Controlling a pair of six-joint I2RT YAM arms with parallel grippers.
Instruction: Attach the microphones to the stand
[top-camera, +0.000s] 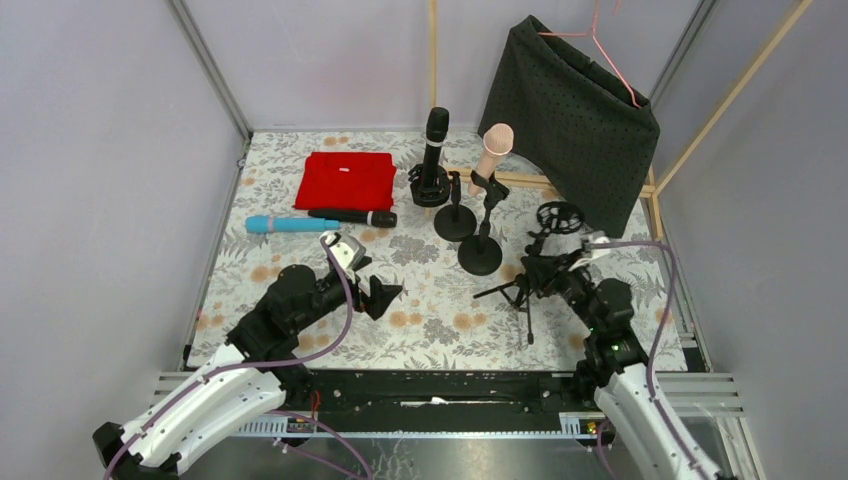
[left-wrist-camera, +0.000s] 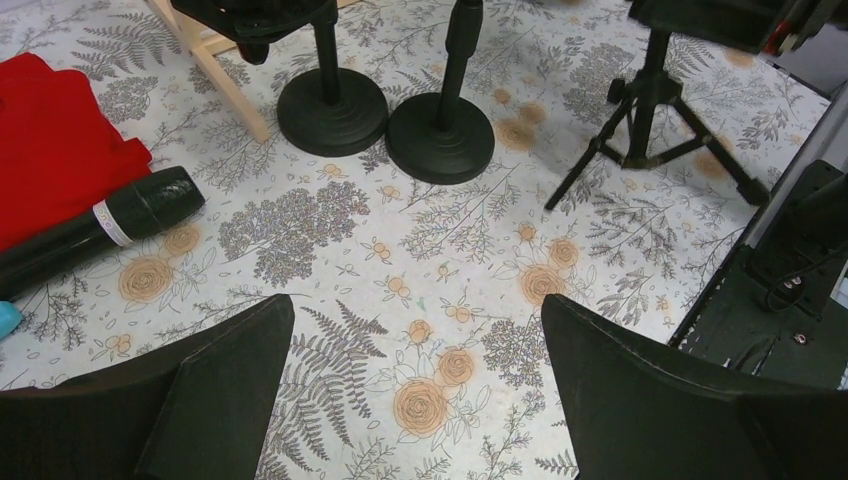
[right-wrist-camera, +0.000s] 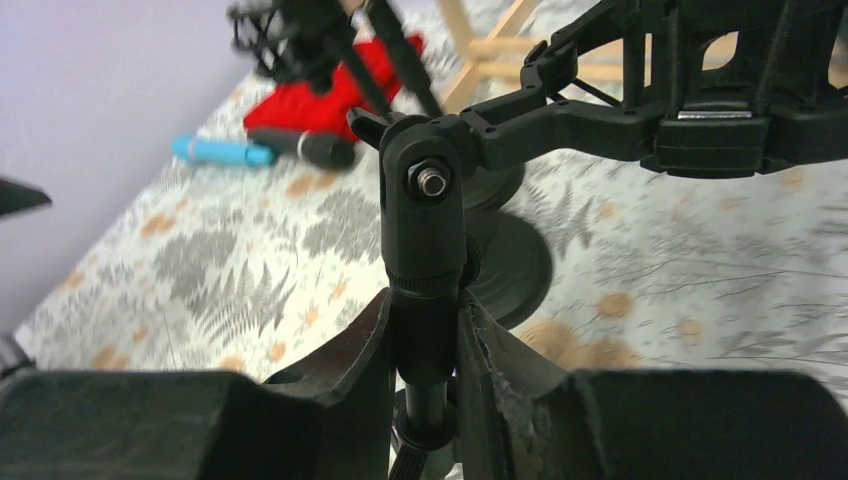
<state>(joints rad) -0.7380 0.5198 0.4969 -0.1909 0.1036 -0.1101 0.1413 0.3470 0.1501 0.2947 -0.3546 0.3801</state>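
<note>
I next need to turn my right gripper, carry the empty tripod stand to the clear tabletop on the gripper's left in the top view, and let go of it there.
One black microphone (top-camera: 437, 140) stands upright in a stand at the back. The peach-pink microphone (top-camera: 494, 148) sits in the stand beside it. The light blue microphone (top-camera: 285, 224) and the second black microphone (top-camera: 352, 217) lie on the floral table, left of the stands. They also show in the right wrist view, blue (right-wrist-camera: 220, 152) and black (right-wrist-camera: 305, 147). My left gripper (top-camera: 385, 295) (left-wrist-camera: 415, 390) is open and empty above the table; the lying black microphone (left-wrist-camera: 100, 225) is to its far left. My right gripper (top-camera: 540, 272) (right-wrist-camera: 425, 320) is shut on the post of the tripod stand (right-wrist-camera: 428, 230), whose shock mount (top-camera: 560, 216) is empty.
A red cloth (top-camera: 343, 180) lies at the back left. A black dotted cloth (top-camera: 575, 110) hangs on a pink hanger over a wooden frame at the back right. Two round stand bases (left-wrist-camera: 332, 110) (left-wrist-camera: 440, 137) and the tripod's legs (left-wrist-camera: 650, 150) stand ahead of my left gripper.
</note>
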